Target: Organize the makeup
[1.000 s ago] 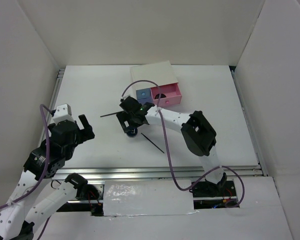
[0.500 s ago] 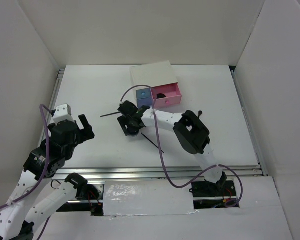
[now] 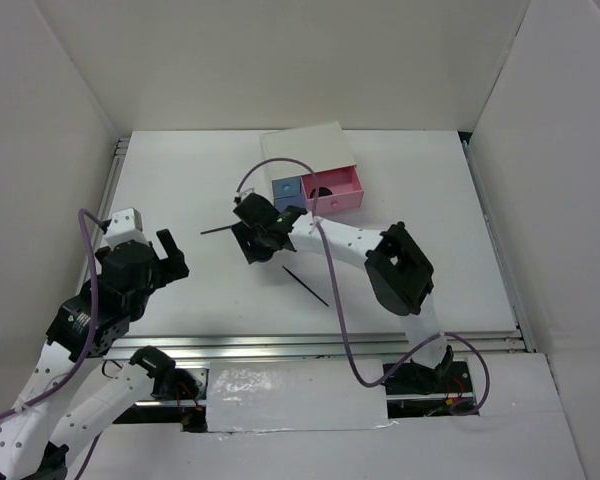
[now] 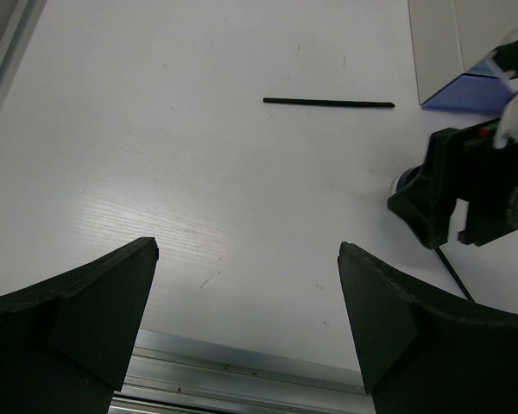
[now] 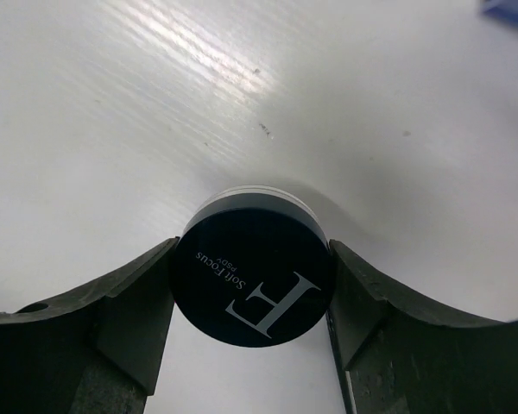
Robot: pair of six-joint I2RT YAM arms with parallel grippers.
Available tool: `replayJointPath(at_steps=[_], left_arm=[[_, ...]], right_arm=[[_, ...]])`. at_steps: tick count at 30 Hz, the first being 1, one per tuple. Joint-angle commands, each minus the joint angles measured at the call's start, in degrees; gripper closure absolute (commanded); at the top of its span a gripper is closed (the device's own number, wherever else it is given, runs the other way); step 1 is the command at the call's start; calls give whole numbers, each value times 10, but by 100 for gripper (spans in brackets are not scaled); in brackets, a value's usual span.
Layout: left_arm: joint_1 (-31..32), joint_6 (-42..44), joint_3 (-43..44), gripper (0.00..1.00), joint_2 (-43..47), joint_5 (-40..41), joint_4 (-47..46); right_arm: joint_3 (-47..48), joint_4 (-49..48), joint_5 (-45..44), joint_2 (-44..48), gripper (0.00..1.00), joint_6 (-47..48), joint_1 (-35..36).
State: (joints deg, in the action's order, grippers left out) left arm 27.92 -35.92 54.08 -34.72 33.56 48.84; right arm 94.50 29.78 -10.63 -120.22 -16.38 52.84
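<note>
The open pink drawer (image 3: pixel 345 195) already holds another compact, and next I will lift the black compact outward over it with my right gripper, then lower it inside.
My right gripper (image 3: pixel 265 236) (image 5: pixel 250 252) is shut on a round black compact (image 5: pixel 252 278) with a white "F" mark, its fingers pressed on both sides, just over the white table. The gripper hides the compact in the top view. A thin black stick (image 3: pixel 220 230) (image 4: pixel 328 103) lies left of that gripper. A second thin black stick (image 3: pixel 306 285) lies near its front right. Another black compact (image 3: pixel 323 190) sits in the open pink drawer (image 3: pixel 345 195). My left gripper (image 3: pixel 170 256) (image 4: pixel 249 252) is open and empty at the near left.
The white box (image 3: pixel 305 150) stands at the back centre, with a blue drawer (image 3: pixel 285 188) (image 4: pixel 466 90) beside the pink one. The metal rail (image 3: pixel 330 345) runs along the table's near edge. White walls enclose the table on three sides.
My right gripper shut on the compact and rose a little. The left arm has not moved.
</note>
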Motion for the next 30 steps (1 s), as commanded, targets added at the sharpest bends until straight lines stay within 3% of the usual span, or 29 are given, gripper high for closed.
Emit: replayJointPath(at_steps=[1, 6, 13, 23, 30], left_arm=[[-2, 13, 3, 1, 6, 1, -18], [-3, 13, 2, 1, 10, 1, -19], [-2, 13, 2, 1, 11, 1, -18], [-3, 16, 2, 1, 4, -3, -20], [-3, 15, 2, 1, 7, -2, -20]], right_arm=[[58, 10, -39, 118, 49, 14, -9], [131, 67, -98, 157, 48, 23, -85], [256, 171, -104, 79, 48, 48, -191], [150, 140, -53, 82, 44, 24, -224], [149, 135, -34, 58, 38, 19, -224]])
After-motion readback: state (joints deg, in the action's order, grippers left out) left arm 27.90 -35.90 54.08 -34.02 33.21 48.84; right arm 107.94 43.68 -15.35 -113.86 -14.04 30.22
